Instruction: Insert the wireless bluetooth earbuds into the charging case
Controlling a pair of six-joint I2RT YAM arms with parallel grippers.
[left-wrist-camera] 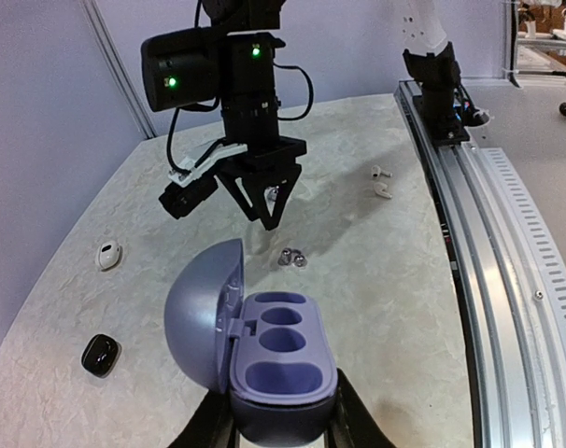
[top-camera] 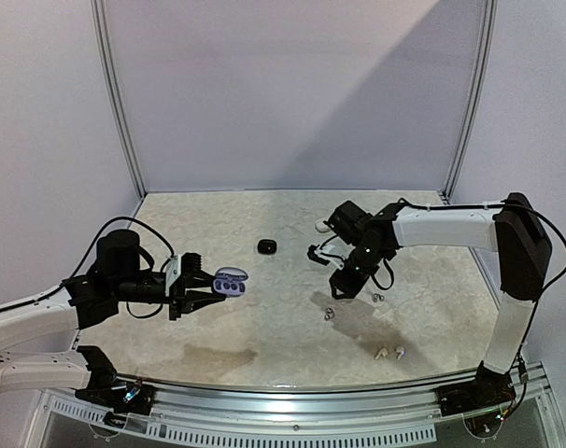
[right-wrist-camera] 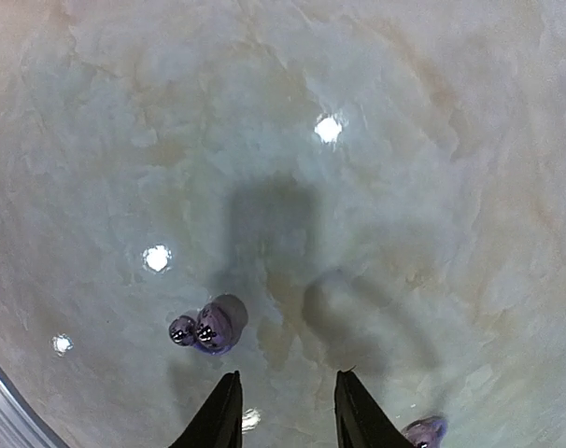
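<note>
The hollows of the purple case are empty, so next I need to lower my open right gripper toward the metal bar, onto the dark purplish earbud (top-camera: 329,315) (right-wrist-camera: 208,329) ahead of its fingers, and close it.
My left gripper (left-wrist-camera: 281,431) is shut on the base of an open purple charging case (left-wrist-camera: 281,366), held above the table with its lid tipped left and its wells empty; it also shows in the top view (top-camera: 231,280). My right gripper (right-wrist-camera: 288,406) is open and empty, hovering just above the table (top-camera: 344,283). A dark purplish earbud (right-wrist-camera: 208,327) lies just ahead-left of its fingertips, also seen from above (top-camera: 329,314) and in the left wrist view (left-wrist-camera: 292,257). Another purplish earbud (right-wrist-camera: 423,431) lies at its right. A white stemmed pair (top-camera: 388,353) lies near the front edge. Black earbuds are not visible.
A small black case (top-camera: 266,245) lies mid-table, also in the left wrist view (left-wrist-camera: 101,355). A small white case (top-camera: 322,225) lies behind the right gripper, also in the left wrist view (left-wrist-camera: 108,254). A metal rail (top-camera: 292,397) runs along the near edge.
</note>
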